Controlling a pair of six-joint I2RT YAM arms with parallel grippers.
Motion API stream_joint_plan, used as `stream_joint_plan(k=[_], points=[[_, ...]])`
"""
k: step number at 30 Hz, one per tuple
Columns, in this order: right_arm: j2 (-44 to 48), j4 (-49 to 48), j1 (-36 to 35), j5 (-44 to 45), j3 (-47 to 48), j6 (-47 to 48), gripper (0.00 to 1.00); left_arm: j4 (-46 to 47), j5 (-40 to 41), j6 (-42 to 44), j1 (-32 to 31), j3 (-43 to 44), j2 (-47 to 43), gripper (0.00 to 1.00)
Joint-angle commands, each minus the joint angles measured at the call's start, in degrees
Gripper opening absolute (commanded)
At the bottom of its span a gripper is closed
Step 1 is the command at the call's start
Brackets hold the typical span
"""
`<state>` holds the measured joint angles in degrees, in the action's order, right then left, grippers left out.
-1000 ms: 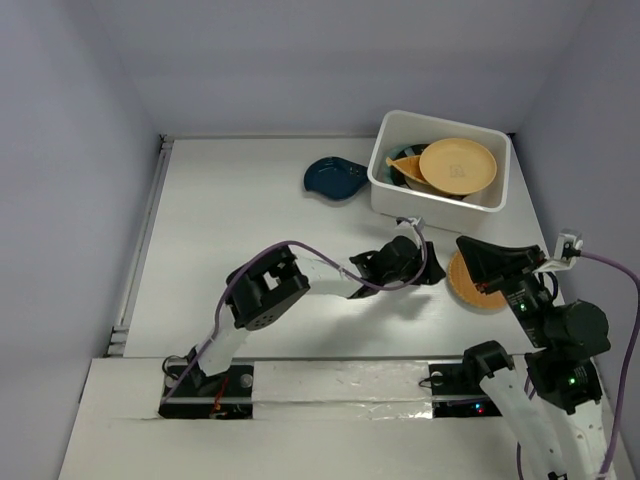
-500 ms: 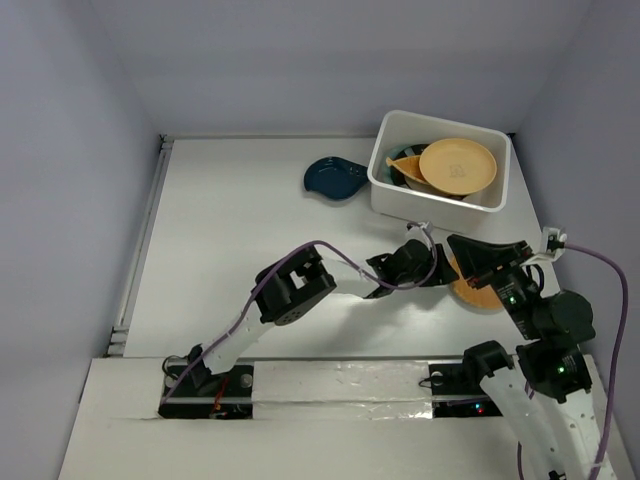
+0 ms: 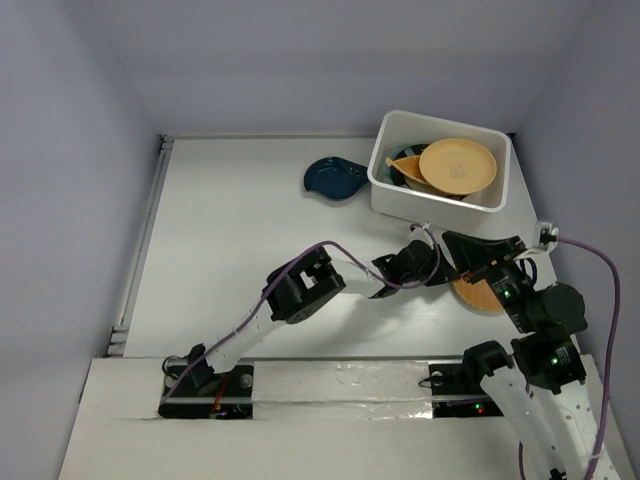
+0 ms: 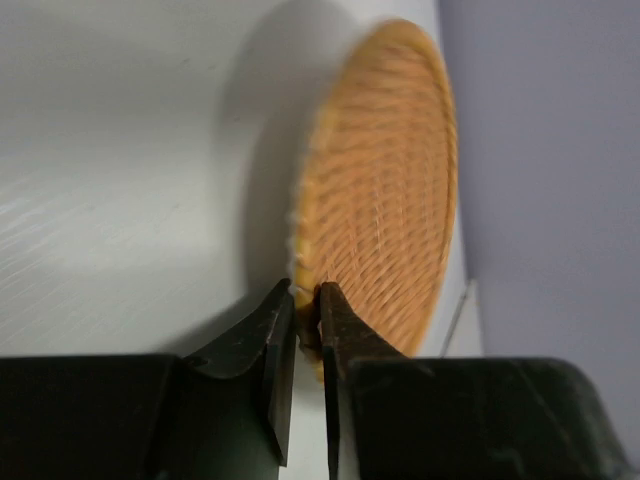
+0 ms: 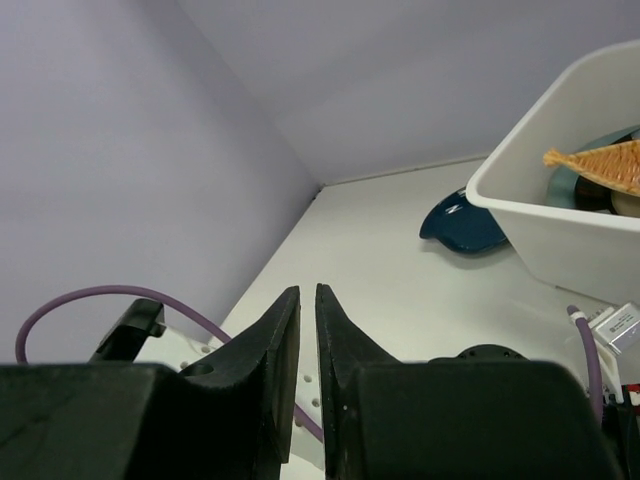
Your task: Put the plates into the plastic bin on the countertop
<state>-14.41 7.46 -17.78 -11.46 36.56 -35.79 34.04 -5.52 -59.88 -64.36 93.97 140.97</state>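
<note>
My left gripper holds the woven plate's rim and needs to go up until it is clear, move outward and let go over the plain orange plate [image 3: 458,165], which lies outward of the gripper behind the bin's side.
The woven orange round plate [image 3: 482,296] [image 4: 385,190] lies on the countertop [image 3: 240,220] at the right, in front of the plastic bin [image 3: 400,200] [image 5: 560,245]. My left gripper [image 3: 441,268] [image 4: 306,302] is shut on that plate's near rim. My right gripper [image 3: 456,242] [image 5: 308,300] hovers just above the same plate, its fingers nearly together with nothing between them. A plain orange round plate [image 3: 458,165] and a yellow woven dish [image 3: 402,160] [image 5: 600,163] lie in the bin on darker dishes. The navy plate [image 3: 335,178] [image 5: 465,225] sits on the countertop left of the bin.
Grey-lilac walls close in the countertop on three sides. A white rail [image 3: 140,250] runs along its left edge. Purple cables [image 3: 310,250] loop over both arms. The right arm's body [image 3: 545,330] stands close to the right wall.
My left arm has stretched further right to the woven orange plate and its gripper has closed on the rim. My right gripper has drifted a little left above the plate.
</note>
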Motion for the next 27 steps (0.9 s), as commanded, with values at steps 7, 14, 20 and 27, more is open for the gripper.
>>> stream_joint_plan(k=[7, 14, 20, 27], points=[[-1.49, -3.33, -0.59, -0.49, 0.36, 1.51, 0.18, 15.34, -0.45, -1.82, 1.68, -17.31, -10.5, 0.0], [0.17, -0.79, -0.59, 6.36, 2.2, 1.69, 0.2, 29.57, -4.84, -4.19, 5.72, -38.06, -27.75, 0.0], [3.16, 0.79, -0.59, 9.18, 3.35, 0.99, 0.23, 35.04, -8.36, -6.13, 8.54, -44.66, -37.95, 0.0], [6.41, 4.4, -0.59, 13.4, 4.66, 1.6, 0.23, 31.44, -8.72, -2.88, 12.67, -40.91, -43.76, 0.0]])
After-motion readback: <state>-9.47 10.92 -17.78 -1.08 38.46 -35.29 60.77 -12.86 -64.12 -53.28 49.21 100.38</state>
